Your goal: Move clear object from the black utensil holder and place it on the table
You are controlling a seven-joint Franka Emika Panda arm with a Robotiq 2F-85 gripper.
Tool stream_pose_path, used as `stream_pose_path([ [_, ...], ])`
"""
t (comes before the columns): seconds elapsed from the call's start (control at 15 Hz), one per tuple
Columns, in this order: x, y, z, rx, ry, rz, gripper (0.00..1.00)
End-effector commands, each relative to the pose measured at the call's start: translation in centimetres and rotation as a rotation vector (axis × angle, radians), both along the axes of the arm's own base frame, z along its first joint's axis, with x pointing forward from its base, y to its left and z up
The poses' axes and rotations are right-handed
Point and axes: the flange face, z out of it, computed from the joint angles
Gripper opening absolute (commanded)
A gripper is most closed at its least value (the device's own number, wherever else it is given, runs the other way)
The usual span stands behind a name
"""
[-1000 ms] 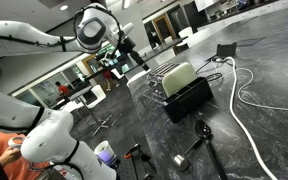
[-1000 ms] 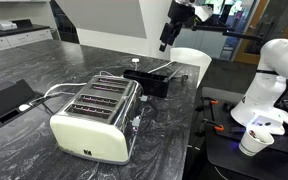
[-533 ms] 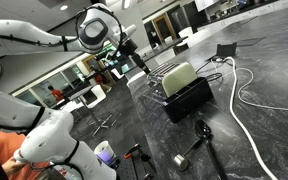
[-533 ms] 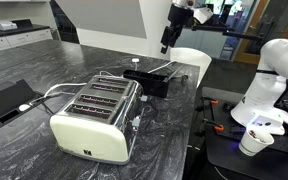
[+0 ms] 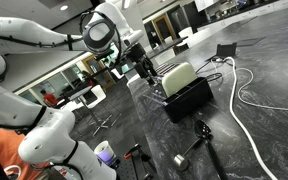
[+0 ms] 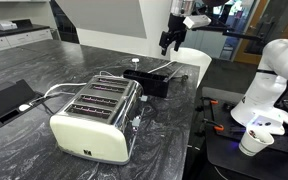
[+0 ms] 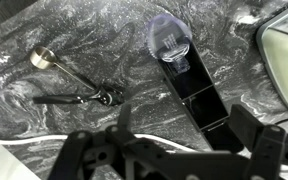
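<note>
I need to turn my gripper and lower it onto the exposed part of the clear object's rounded head point(image 7: 169, 38), because that head sticks out past the holder's end below my gripper.
The black utensil holder point(image 7: 202, 100) is a long open bin on the table point(image 7: 54, 25). The clear object point(image 7: 169, 36) sits in its far end. In both exterior views the holder point(image 5: 189, 98) point(image 6: 154, 80) stands next to a cream toaster point(image 5: 179, 74) point(image 6: 92, 115). My gripper point(image 7: 184, 135) is open and empty, with its fingers to either side of the holder's near end and above it. In both exterior views the gripper point(image 5: 145, 68) point(image 6: 170, 42) hangs in the air above the holder's end, not touching it.
A metal scoop point(image 7: 44, 58) and a black utensil point(image 7: 84, 97) lie on the table beside the holder, and also show in an exterior view point(image 5: 202, 140). A small black box point(image 5: 227, 50) point(image 6: 4, 98) and a white cable point(image 5: 246, 95) lie beyond the toaster.
The gripper has moved down and sideways, closer over the holder and toaster. Nothing on the table has moved.
</note>
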Motion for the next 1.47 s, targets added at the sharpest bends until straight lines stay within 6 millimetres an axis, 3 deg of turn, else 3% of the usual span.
stream_pose_path([
  [0.0, -0.9, -2.7, -1.2, 0.032, 0.008, -0.199, 1.0],
  [0.33, -2.8, -6.1, -4.6, 0.148, 0.047, -0.447, 1.0],
  [0.6, -4.5, -7.6, -6.6, 0.299, 0.095, -0.605, 1.0],
  [1.4, -5.6, -8.5, -8.8, 0.83, 0.058, -0.975, 1.0],
])
